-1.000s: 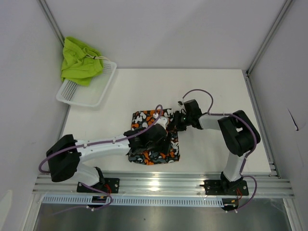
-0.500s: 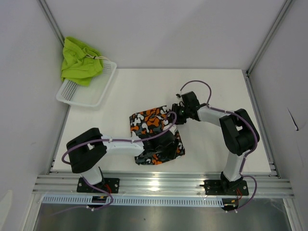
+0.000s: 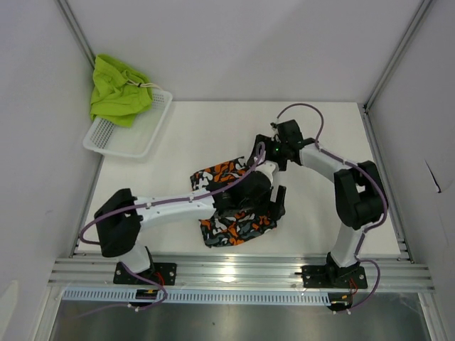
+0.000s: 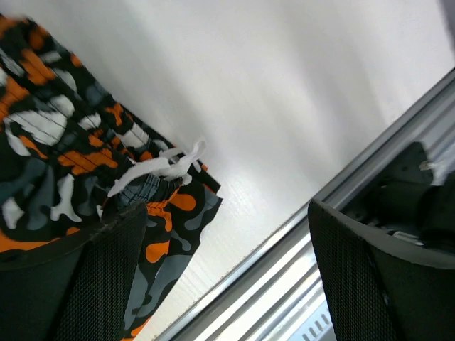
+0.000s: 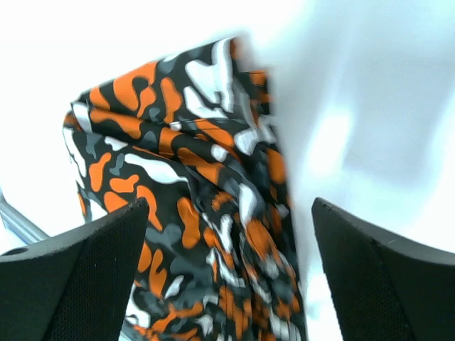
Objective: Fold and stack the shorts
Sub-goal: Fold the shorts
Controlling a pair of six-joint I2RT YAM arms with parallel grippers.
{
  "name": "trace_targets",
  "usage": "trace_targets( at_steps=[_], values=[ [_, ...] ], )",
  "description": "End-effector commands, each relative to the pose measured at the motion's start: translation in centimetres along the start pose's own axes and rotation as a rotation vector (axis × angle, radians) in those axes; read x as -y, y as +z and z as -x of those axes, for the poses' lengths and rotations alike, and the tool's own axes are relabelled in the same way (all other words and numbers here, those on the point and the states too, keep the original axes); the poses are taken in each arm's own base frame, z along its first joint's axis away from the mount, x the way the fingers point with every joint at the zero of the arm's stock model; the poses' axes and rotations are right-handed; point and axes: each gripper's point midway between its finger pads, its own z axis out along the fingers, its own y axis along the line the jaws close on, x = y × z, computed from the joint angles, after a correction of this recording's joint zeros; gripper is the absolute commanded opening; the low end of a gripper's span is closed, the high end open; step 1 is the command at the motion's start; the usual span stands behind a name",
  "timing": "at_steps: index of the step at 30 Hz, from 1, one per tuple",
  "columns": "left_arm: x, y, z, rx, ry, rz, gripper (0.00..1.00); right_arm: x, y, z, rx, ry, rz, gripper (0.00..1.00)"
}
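I will next move my right gripper back and down toward the camo shorts' near corner by the bar (image 3: 271, 223) and close there, because that corner sticks out at an angle from the camo shorts.
The camo shorts (image 3: 238, 227) lie folded near the table's front middle, partly under my left arm. In the left wrist view the camo shorts (image 4: 64, 177) show their white drawstring (image 4: 160, 165) beside the left finger. My left gripper (image 3: 276, 202) is open at their right edge, and the left gripper (image 4: 234, 284) holds nothing. My right gripper (image 3: 264, 152) hovers open just behind the folded pile. In its wrist view the right gripper (image 5: 227, 277) stands above the camo shorts (image 5: 192, 185) with nothing gripped. The lime green shorts (image 3: 117, 89) sit heaped in the basket.
A white mesh basket (image 3: 131, 136) stands at the back left corner of the white table (image 3: 199, 128). A metal rail (image 3: 242, 273) runs along the near edge, and the rail (image 4: 284, 263) is close under my left fingers. Walls close in both sides.
My right gripper opened, let go of the camo shorts and drew back toward the back of the table. My left arm swept right across the shorts, which turned slightly but stayed in about the same place.
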Motion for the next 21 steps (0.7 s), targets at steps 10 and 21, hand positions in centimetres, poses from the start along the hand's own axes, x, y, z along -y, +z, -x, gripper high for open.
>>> trace_targets(
  at_steps=[10, 21],
  values=[
    [-11.9, -9.4, 5.1, 0.145, -0.193, 0.083, 0.95, 1.7, -11.4, -3.0, 0.356, 0.432, -0.248, 1.00],
    [-18.2, -8.6, 7.1, 0.206, -0.249, 0.173, 0.95, -7.1, -12.4, -16.2, 0.357, 0.760, -0.180, 0.99]
  ],
)
